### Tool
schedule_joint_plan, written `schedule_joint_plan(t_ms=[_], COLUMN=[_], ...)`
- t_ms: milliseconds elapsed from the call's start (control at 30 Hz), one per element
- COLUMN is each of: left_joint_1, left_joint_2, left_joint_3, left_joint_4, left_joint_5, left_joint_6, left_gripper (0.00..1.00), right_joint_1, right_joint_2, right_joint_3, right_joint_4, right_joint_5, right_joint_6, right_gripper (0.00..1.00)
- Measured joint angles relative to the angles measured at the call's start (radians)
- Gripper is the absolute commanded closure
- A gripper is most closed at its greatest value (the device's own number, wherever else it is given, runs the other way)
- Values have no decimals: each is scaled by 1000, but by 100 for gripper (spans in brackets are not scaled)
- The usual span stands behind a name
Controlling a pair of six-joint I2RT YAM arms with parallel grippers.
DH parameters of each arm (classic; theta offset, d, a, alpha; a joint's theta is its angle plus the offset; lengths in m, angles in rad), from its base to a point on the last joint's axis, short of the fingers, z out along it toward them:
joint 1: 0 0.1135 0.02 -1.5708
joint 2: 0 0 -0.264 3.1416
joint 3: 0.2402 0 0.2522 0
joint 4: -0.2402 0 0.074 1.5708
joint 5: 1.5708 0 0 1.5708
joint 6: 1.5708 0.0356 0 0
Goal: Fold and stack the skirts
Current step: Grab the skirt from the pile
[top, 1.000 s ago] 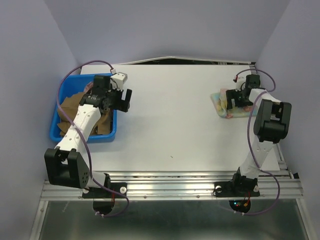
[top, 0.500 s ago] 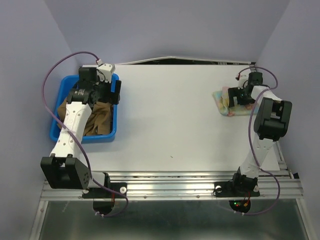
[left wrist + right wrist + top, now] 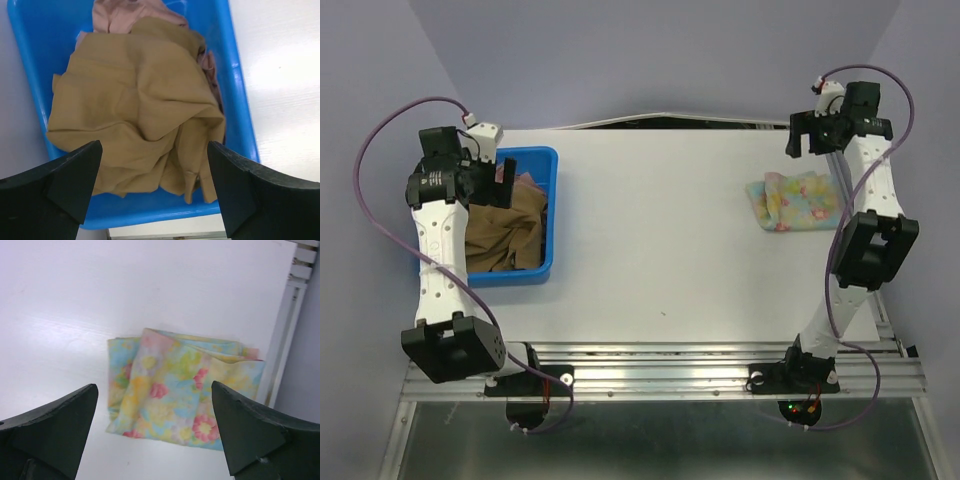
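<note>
My left gripper needs to lower its open fingers into the bin (image 3: 548, 160) and close there, because the brown skirt's raised middle fold (image 3: 509, 226) is below it and this skirt is on top.
The brown skirt (image 3: 505, 235) lies crumpled in the blue bin (image 3: 548, 160), with the dusty pink skirt (image 3: 527, 186) showing under it at the bin's far end. My left gripper (image 3: 485, 183) is open and empty, held above the bin; its wrist view shows the brown skirt (image 3: 135, 105), the pink skirt (image 3: 125, 12) and the bin wall (image 3: 235, 75) between the open fingers (image 3: 154, 150). The floral yellow-blue skirt (image 3: 795, 200) lies folded on the table at the right. My right gripper (image 3: 805, 138) is open and empty, raised behind it; its wrist view looks down on that skirt (image 3: 185, 385).
The white table (image 3: 660, 230) spans the space between the bin and the floral skirt. A metal rail (image 3: 295, 315) runs along the table's right edge, close to the floral skirt. Lilac walls enclose the back and sides.
My left gripper has swung left from the bin's right rim to above the bin. My right gripper has risen off the floral skirt and moved back, leaving it folded on the table.
</note>
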Motion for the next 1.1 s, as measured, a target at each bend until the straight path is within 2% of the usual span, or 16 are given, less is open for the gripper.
schedule_joint_plan(t_ms=[167,333,433,500,533,600,633,700,800,933,967,1067,1100], left_joint_1=[81,101,101,102,103,105,107,112,118,120,119,107,100], left_joint_2=[59,183,260,304,323,347,351,343,320,304,304,278,266], left_joint_3=[-45,-119,-153,-171,-178,-185,-185,-180,-95,228,364,661,706], left_joint_4=[-17,38,80,109,123,138,141,140,82,-34,-60,-55,-42], left_joint_5=[4,-8,-13,-11,-7,3,13,35,102,206,238,330,359], left_joint_6=[74,124,154,171,179,187,195,193,182,142,120,57,29], left_gripper=[2,2,7,31,63,97,100,100,100,100,100,100,100], right_joint_1=[105,240,284,294,296,299,299,299,299,299,299,299,299], right_joint_2=[-137,-201,-214,-229,-242,-267,-278,-309,-371,-418,-420,-420,-420], right_joint_3=[-124,-296,-379,-426,-447,-467,-472,-484,-509,-517,-517,-517,-517], right_joint_4=[-30,-20,-23,-26,-28,-43,-45,-47,-48,-47,-43,-44,-43], right_joint_5=[-61,-105,-118,-123,-123,-122,-122,-122,-123,-141,-150,-161,-165], right_joint_6=[22,77,113,133,140,146,146,146,146,151,157,164,166], right_gripper=[0,0,0,0,0,0,0,0,1,1,1,1,1])
